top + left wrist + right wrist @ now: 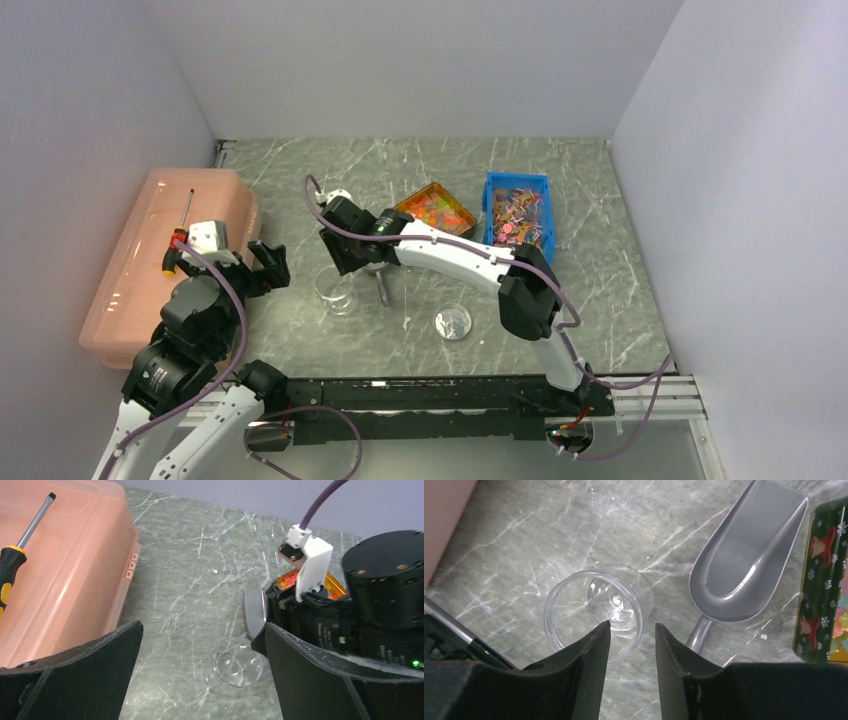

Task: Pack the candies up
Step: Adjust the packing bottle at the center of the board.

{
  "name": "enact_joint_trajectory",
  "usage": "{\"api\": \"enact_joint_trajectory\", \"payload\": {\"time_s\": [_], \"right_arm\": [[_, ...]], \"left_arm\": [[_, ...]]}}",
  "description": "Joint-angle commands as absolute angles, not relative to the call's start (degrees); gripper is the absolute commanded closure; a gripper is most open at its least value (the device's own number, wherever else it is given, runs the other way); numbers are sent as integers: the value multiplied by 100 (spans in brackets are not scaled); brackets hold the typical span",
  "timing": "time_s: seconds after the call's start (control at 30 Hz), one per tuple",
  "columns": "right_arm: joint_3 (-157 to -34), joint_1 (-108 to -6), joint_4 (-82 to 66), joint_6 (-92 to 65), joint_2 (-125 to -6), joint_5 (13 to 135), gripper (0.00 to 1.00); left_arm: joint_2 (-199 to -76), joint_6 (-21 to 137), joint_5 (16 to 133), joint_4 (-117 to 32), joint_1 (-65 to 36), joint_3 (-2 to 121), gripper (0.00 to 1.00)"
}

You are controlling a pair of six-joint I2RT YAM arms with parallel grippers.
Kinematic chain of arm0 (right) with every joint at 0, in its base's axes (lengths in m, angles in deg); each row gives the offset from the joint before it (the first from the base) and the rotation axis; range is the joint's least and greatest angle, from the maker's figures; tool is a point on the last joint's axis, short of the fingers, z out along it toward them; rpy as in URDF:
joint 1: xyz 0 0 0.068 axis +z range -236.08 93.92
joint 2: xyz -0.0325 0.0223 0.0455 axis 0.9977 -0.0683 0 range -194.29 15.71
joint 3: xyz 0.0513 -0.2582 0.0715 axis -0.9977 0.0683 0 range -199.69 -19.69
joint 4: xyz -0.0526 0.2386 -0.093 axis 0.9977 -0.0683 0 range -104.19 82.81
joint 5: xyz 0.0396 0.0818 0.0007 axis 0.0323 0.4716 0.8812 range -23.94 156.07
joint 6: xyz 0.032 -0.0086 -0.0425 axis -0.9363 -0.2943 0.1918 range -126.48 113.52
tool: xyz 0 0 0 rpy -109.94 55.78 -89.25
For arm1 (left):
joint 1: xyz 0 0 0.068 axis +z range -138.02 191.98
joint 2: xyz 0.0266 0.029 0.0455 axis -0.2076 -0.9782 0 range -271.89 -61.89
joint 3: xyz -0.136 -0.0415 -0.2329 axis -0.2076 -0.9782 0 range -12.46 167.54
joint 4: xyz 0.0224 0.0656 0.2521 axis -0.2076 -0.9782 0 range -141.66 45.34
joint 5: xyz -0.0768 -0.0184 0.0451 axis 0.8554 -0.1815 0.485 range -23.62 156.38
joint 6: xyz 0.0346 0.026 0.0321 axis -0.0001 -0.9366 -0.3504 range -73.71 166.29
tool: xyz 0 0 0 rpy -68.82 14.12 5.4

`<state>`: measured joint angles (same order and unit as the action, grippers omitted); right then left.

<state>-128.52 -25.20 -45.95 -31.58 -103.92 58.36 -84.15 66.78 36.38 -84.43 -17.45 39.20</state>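
Note:
My right gripper moves down over the cup's rim on the scoop's side [639, 620] next and closes on it, since that rim lines up between my open fingers.
The candies [437, 210] are tiny orange, yellow and red pieces heaped in an orange tin [412, 203] at the back centre. A clear plastic cup [596, 612] stands upright and empty on the table. My right gripper [631, 627] hangs open just over it, one finger above the cup's inside and the other outside, with the near rim between them. An empty metal scoop [746, 575] lies right of the cup. My left gripper [202, 630] is wide open and holds nothing. It faces the cup [238, 662] from the left.
A pink lidded box [165, 255] with a screwdriver [183, 225] on top fills the left side. A blue bin [518, 210] of wrapped sweets sits right of the tin. A clear round lid [453, 322] lies near the front centre. The tin's green patterned wall [824, 580] is close to the scoop.

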Motion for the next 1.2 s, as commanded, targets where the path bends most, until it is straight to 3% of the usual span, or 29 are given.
{"api": "enact_joint_trajectory", "payload": {"time_s": [0.0, 0.37, 0.63, 1.03, 1.17], "right_arm": [[-13283, -2462, -4922, -3214, -10619, 5519, 60], [-13476, -2414, -5084, -3210, -11001, 5413, 63], [-13618, -2388, -5182, -3149, -11089, 5411, 77], [-13886, -2334, -5498, -3091, -11310, 5304, 79], [-13870, -2307, -5503, -3061, -11278, 5219, 87]], "left_arm": [[-8360, 6731, 3523, -8289, -1711, 3886, 1], [-8334, 6696, 3587, -8246, -1711, 3868, 1], [-8347, 6694, 3610, -8245, -1711, 3869, 1], [-8386, 6685, 3634, -8241, -1711, 3869, 1], [-8395, 6685, 3640, -8241, -1711, 3865, 1]]}}
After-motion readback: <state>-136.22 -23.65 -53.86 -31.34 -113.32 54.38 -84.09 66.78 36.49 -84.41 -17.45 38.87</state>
